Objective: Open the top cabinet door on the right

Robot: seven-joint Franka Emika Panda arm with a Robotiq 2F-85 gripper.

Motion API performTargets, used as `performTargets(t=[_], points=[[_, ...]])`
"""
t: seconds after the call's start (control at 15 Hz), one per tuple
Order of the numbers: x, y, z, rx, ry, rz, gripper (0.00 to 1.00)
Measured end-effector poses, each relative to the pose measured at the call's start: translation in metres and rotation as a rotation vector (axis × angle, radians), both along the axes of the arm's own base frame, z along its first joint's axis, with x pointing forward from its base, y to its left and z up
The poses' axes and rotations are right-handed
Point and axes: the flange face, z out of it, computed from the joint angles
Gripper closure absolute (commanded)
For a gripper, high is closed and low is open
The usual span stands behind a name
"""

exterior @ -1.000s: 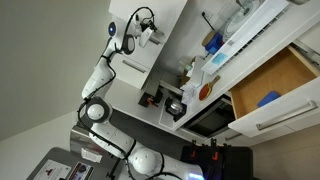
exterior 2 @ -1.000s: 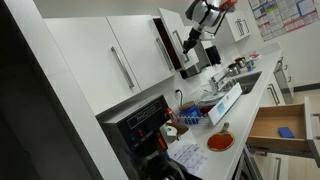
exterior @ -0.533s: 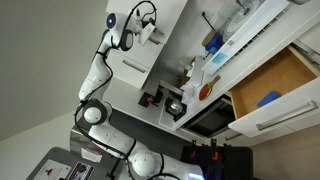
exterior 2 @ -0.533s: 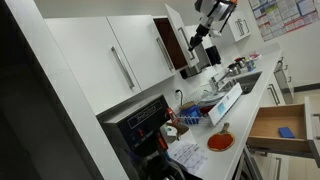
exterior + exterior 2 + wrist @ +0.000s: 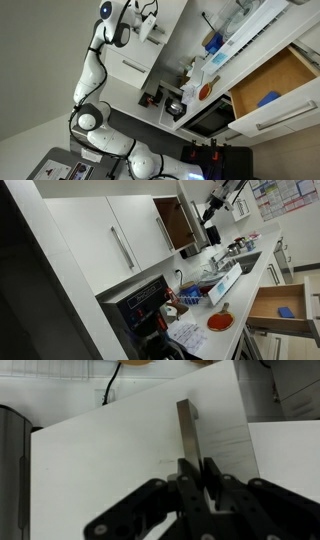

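Note:
Next I will swing my gripper farther from the cabinet's wood-lined section point(image 5: 168, 220) along the door's arc, then release the handle's upper part.
The top cabinet door point(image 5: 120, 460) is a glossy white panel with a slim silver bar handle point(image 5: 187, 425). In the wrist view my gripper point(image 5: 198, 468) is shut on the upper part of that handle. In an exterior view the door point(image 5: 192, 218) stands swung well out from the cabinet, showing the light brown wood-lined compartment point(image 5: 168, 220) behind it. My gripper point(image 5: 210, 210) is at the door's outer face. It also shows high up in an exterior view point(image 5: 150, 25), with the arm stretched upward.
A neighbouring white cabinet door with its own bar handle point(image 5: 124, 248) is shut. Below are a microwave point(image 5: 145, 302), a cluttered counter with a red table-tennis paddle point(image 5: 220, 321), and an open pull-out drawer holding a blue object point(image 5: 285, 311), which also shows in an exterior view point(image 5: 268, 98).
The door has swung further open over the last second, exposing more of the brown compartment. My gripper moved outward with the handle, and the arm stretched further.

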Motion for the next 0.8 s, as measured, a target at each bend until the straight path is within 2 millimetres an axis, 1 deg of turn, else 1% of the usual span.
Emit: performTargets(t=[0.2, 0.27, 0.4, 0.53, 0.6, 0.67, 0.73, 0.8], points=[[-0.03, -0.05, -0.002, -0.036, -0.043, -0.019, 0.95], [-0.037, -0.065, -0.003, -0.042, -0.056, -0.039, 0.95], [-0.045, -0.087, -0.005, -0.04, -0.069, -0.077, 0.95], [-0.049, -0.102, -0.005, -0.039, -0.07, -0.118, 0.95], [-0.051, -0.109, -0.005, -0.03, -0.065, -0.15, 0.56], [-0.052, -0.116, -0.005, -0.014, -0.058, -0.192, 0.54], [-0.054, -0.12, -0.005, 0.018, -0.042, -0.222, 0.49], [-0.054, -0.121, -0.006, 0.048, -0.029, -0.247, 0.4]])
